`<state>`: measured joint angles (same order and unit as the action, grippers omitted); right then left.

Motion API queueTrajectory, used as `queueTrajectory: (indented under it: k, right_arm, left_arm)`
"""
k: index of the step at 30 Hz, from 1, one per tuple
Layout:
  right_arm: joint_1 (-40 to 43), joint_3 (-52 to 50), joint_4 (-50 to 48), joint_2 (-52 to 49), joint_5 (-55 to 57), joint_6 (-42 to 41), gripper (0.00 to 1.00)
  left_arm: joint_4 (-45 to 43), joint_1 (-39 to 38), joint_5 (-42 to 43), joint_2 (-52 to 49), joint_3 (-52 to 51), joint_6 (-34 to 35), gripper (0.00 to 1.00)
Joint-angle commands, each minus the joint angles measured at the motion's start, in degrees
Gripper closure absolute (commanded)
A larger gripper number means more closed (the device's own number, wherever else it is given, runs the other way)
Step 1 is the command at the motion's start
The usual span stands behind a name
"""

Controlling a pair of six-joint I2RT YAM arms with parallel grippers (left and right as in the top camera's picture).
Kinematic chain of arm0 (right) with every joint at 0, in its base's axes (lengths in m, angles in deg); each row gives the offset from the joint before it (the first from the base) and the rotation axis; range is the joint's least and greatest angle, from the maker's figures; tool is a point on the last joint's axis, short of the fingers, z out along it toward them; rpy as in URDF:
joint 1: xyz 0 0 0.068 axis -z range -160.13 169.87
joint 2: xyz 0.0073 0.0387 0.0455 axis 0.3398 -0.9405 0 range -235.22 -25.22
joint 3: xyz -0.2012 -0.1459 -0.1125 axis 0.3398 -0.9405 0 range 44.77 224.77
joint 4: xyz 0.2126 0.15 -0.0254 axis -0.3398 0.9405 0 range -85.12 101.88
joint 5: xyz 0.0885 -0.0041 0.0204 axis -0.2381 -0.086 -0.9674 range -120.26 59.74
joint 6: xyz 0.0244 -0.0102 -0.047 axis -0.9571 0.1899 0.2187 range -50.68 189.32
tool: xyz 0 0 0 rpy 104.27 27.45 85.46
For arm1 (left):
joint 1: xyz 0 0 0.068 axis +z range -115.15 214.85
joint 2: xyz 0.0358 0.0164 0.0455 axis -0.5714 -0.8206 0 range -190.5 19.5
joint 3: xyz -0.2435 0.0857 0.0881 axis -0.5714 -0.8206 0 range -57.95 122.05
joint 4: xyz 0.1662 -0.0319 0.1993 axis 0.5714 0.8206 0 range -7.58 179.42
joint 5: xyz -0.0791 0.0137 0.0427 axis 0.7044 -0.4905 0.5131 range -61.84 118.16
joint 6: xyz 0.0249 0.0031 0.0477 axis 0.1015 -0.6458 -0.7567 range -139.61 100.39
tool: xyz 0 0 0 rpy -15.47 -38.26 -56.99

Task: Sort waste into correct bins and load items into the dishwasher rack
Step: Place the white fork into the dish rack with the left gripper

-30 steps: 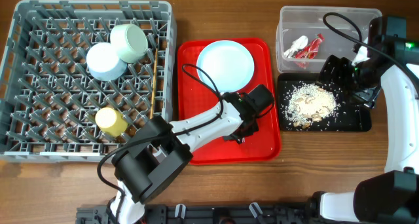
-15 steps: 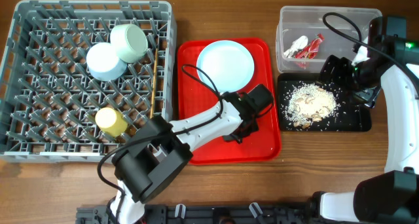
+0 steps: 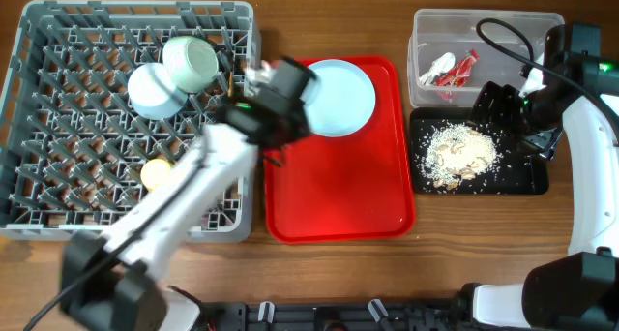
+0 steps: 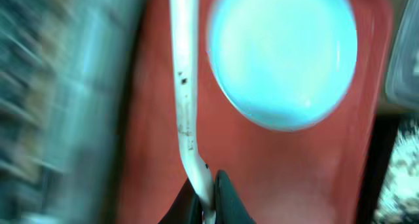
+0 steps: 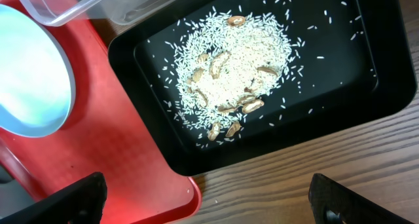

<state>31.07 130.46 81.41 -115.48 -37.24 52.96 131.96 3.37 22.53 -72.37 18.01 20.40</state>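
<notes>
My left gripper, with the white plastic fork [image 4: 185, 86] over the red tray, first moves across and down to the rack's side along that tray next.
My left gripper [image 3: 276, 87] is shut on the white plastic fork [image 4: 185, 86] and holds it in the air between the grey dishwasher rack [image 3: 58, 205] and the red tray [image 3: 338, 205]; the view is motion-blurred. The round white plate [image 3: 337, 97] lies on the red tray. Two pale green bowls [image 3: 155, 91] [image 3: 191, 62] and the yellow cup [image 3: 160, 176] sit in the rack. The chopsticks are hidden under my left arm. My right gripper [image 5: 209, 204] is open and empty above the black tray [image 3: 527, 181], which holds rice crumbs [image 5: 236, 60].
The clear tub [image 3: 426, 26] at the back right holds the red wrapper [image 3: 462, 70] and the white scrap [image 3: 437, 65]. The black tray lies against the red tray's right edge. Bare wooden table runs along the front.
My left arm has swung fast from the red tray's front middle up and left to the rack's right edge, carrying the fork. The right arm has not moved.
</notes>
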Motion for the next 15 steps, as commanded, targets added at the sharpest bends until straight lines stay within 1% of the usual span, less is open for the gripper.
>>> queueTrajectory:
  k: [1,2,4,6,12,13,14,15]
  right_arm:
    - [0.0,0.1,0.0,1.2,0.6,1.0,0.0]
    - [0.0,0.1,0.0,1.2,0.6,0.9,0.0]
    - [0.0,0.1,0.0,1.2,0.6,0.9,0.0]
    - [0.0,0.1,0.0,1.2,0.6,0.9,0.0]
    - [0.0,0.1,0.0,1.2,0.6,1.0,0.0]
    - [0.0,0.1,0.0,1.2,0.6,0.9,0.0]
    - [0.0,0.1,0.0,1.2,0.6,0.9,0.0]
    - [0.0,0.1,0.0,1.2,0.6,0.9,0.0]
  left_arm:
    - [1.2,9.9,-1.4,4.2,0.0,-23.0,0.96]
    - [1.4,11.6,-1.2,3.9,0.0,-24.3,0.96]
    - [1.5,15.9,3.8,2.0,0.0,-30.6,0.96]
    - [1.4,18.1,5.8,-0.6,0.0,-33.7,0.96]
    - [0.4,19.3,6.0,-7.1,0.0,-33.6,0.96]
    - [0.3,19.4,6.0,-7.6,0.0,-33.6,0.94]
    - [0.2,19.4,6.0,-8.0,0.0,-33.6,0.88]
    - [0.2,19.4,6.0,-8.1,0.0,-33.6,0.73]
